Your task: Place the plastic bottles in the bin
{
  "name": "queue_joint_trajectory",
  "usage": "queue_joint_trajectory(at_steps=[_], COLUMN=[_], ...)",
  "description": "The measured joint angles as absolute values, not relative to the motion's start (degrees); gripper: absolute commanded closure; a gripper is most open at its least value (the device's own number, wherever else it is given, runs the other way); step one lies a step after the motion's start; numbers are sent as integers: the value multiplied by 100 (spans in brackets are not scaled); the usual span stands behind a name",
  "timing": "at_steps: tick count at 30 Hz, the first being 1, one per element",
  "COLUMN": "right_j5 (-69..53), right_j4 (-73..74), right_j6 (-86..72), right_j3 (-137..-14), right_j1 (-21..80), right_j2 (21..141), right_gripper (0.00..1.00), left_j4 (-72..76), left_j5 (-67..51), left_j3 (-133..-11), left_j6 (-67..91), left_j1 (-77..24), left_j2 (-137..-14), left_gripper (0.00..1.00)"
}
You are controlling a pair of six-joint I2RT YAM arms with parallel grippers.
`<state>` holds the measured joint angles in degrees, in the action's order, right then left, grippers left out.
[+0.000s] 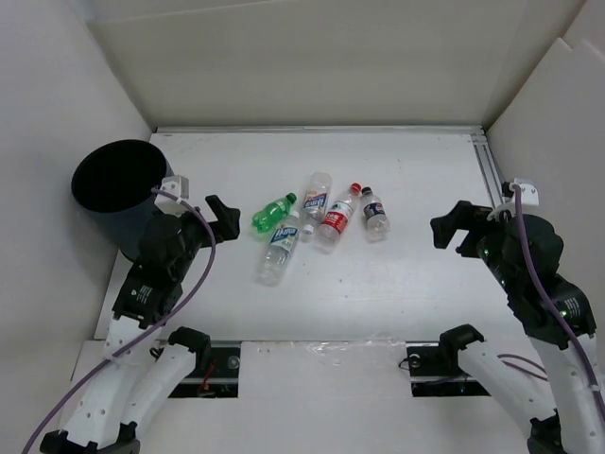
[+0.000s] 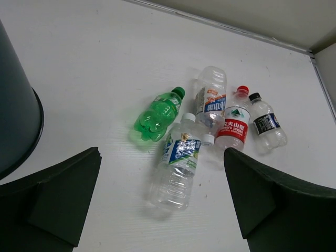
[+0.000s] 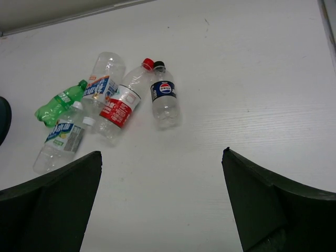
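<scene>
The green bottle is below my left gripper and to its right in the top view, so my left gripper will move down next onto the bottle's nearer bottom half (image 1: 265,221) (image 2: 150,124).
Five plastic bottles lie in a cluster mid-table: a green one (image 1: 272,214), a clear one with a blue-white label (image 1: 279,248), a second blue-white one (image 1: 317,196), a red-labelled one (image 1: 337,219) and a dark-labelled one (image 1: 375,214). The dark grey-blue bin (image 1: 113,180) stands at the far left. My left gripper (image 1: 227,216) is open and empty, between the bin and the green bottle. In the left wrist view (image 2: 161,153) the near blue-white bottle (image 2: 178,157) lies between its fingers, below them. My right gripper (image 1: 452,232) is open and empty, right of the cluster; no bottle is between its fingers (image 3: 161,154).
White walls enclose the table (image 1: 416,170) at the back and sides. A metal rail (image 1: 487,165) runs along the right edge. The bin's wall (image 2: 18,131) fills the left of the left wrist view.
</scene>
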<state>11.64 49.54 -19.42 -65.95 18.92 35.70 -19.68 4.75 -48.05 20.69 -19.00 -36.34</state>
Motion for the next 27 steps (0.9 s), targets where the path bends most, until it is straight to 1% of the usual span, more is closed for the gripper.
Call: queue_joint_trajectory(at_steps=[6,11,14,17,20,22,27], right_j5=[1234,1205,1085,895,705,598,336], right_j4=[4952,4950,4947,4925,4893,4875,4807], right_j6=[-1944,-1944,-1944,-1944,-1944,-1942,-1944], right_j3=[-6595,-6595,-6595,-6595,-6591,-6584,-6477], right_j1=[1894,1896,1896,1896,1896,1896,1896], right_j2=[3559,3540,3542,3527,3492,3479,3472], right_gripper=[0,0,0,0,0,0,0], left_j4=[-1951,-1931,-2008,-2115,-2018,-2084,-1920], left_j5=[482,303,60,-113,-167,-97,-23], left_j3=[-4805,-4810,-4984,-5439,-5581,-5586,-5673], left_j6=[2067,2029,2025,2121,2281,2403,2606], left_j1=[-1900,-1900,-1900,-1900,-1900,-1900,-1916], left_j2=[-3673,-4160,-4871,-5961,-6938,-7367,-8005], left_gripper=[0,0,0,0,0,0,0])
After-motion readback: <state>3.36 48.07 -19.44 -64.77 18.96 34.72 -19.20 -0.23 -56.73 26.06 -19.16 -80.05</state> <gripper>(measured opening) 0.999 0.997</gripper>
